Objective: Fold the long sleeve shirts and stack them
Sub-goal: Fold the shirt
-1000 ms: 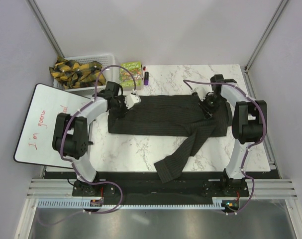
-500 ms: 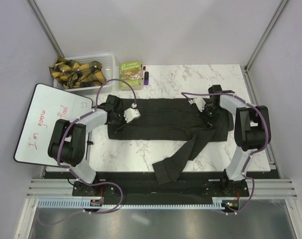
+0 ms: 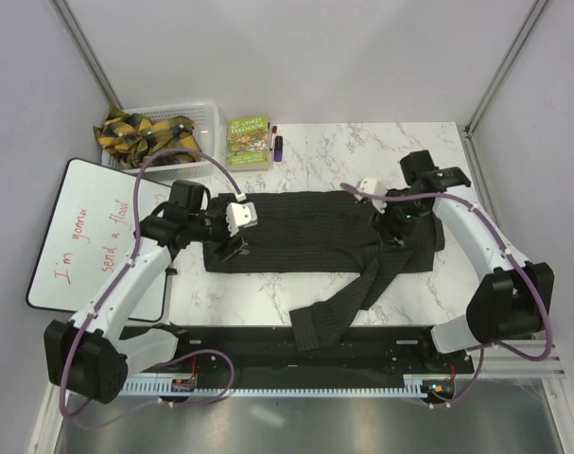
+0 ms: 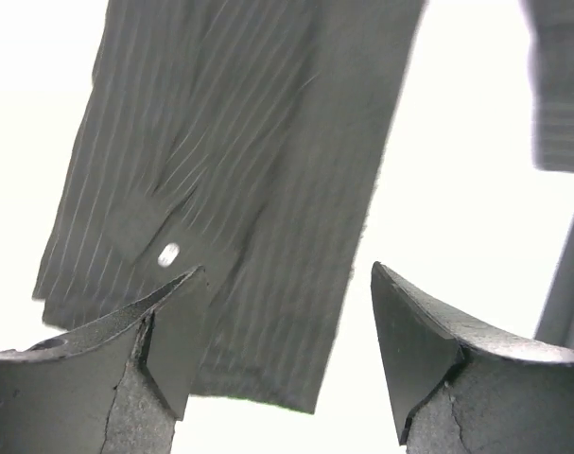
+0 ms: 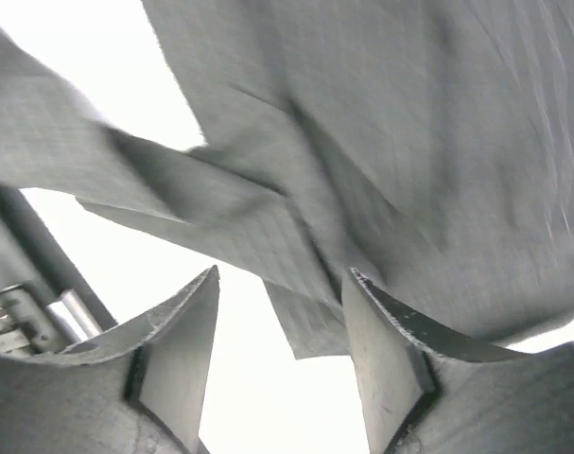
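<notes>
The sleeve sticks out from the shirt, so my right gripper goes left in the top view and back next, then down onto the trailing sleeve's cuff.
One long sleeve shirt of dark, finely striped cloth lies as a wide band across the marble table. One sleeve trails off toward the near edge. My left gripper hovers open over the band's left end; in the left wrist view the shirt lies flat below, its corner between the left gripper jaws, untouched. My right gripper is open above the right part. In the right wrist view the rumpled shirt lies under the right gripper, with nothing held.
A white basket with yellow-black cloth stands at the back left. Beside it are a green book and markers. A whiteboard leans off the table's left side.
Both grippers have opened and let go of the shirt. Both arms swung outward and toward the near side, and the shirt lies where it was put.
</notes>
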Controlling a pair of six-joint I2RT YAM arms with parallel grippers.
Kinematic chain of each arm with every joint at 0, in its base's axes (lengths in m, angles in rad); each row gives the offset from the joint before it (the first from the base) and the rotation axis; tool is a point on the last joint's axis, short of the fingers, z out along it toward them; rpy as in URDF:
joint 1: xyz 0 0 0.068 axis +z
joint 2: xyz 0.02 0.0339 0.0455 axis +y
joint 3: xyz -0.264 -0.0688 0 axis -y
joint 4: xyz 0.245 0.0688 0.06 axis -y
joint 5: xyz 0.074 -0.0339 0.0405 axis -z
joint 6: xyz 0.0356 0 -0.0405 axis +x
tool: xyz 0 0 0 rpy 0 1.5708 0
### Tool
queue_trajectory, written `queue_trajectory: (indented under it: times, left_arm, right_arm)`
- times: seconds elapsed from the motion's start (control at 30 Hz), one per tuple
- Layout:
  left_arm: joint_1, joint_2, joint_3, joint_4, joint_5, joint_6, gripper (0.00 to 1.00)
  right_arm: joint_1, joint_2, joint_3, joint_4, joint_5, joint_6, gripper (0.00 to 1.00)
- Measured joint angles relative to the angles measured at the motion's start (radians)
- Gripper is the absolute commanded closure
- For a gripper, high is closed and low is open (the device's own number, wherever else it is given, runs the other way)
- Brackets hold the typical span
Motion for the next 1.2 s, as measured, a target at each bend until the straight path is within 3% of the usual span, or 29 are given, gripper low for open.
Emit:
queue_trajectory:
  times: [0.1, 0.2, 0.3, 0.47, 0.73, 0.9, 1.07, 1.2]
  left_arm:
    - [-0.028, -0.092, -0.052, -0.006, 0.071, -0.001, 0.28]
    - [-0.009, -0.150, -0.122, 0.029, 0.112, -0.104, 0.27]
    - [0.065, -0.220, -0.196, 0.100, 0.113, -0.275, 0.25]
    - [0.235, -0.372, -0.229, 0.200, 0.105, -0.533, 0.23]
    - [0.377, -0.426, -0.221, 0.216, 0.106, -0.688, 0.23]
    - [0.388, -0.423, -0.220, 0.216, 0.110, -0.731, 0.21]
    - [0.388, -0.404, -0.219, 0.216, 0.103, -0.763, 0.12]
    - [0.389, -0.399, -0.219, 0.216, 0.073, -0.794, 0.12]
  right_arm:
    - [0.161, -0.062, -0.048, -0.003, -0.038, 0.005, 0.36]
    - [0.358, -0.074, -0.126, 0.064, -0.040, 0.063, 0.40]
    - [0.529, -0.043, -0.195, 0.150, -0.021, 0.129, 0.41]
    - [0.691, 0.063, -0.251, 0.298, 0.020, 0.232, 0.41]
    - [0.812, 0.133, -0.311, 0.476, 0.048, 0.355, 0.39]
    - [0.876, 0.145, -0.319, 0.545, 0.064, 0.399, 0.39]
    - [0.913, 0.185, -0.318, 0.576, 0.067, 0.407, 0.39]
    - [0.932, 0.186, -0.333, 0.636, 0.078, 0.404, 0.58]
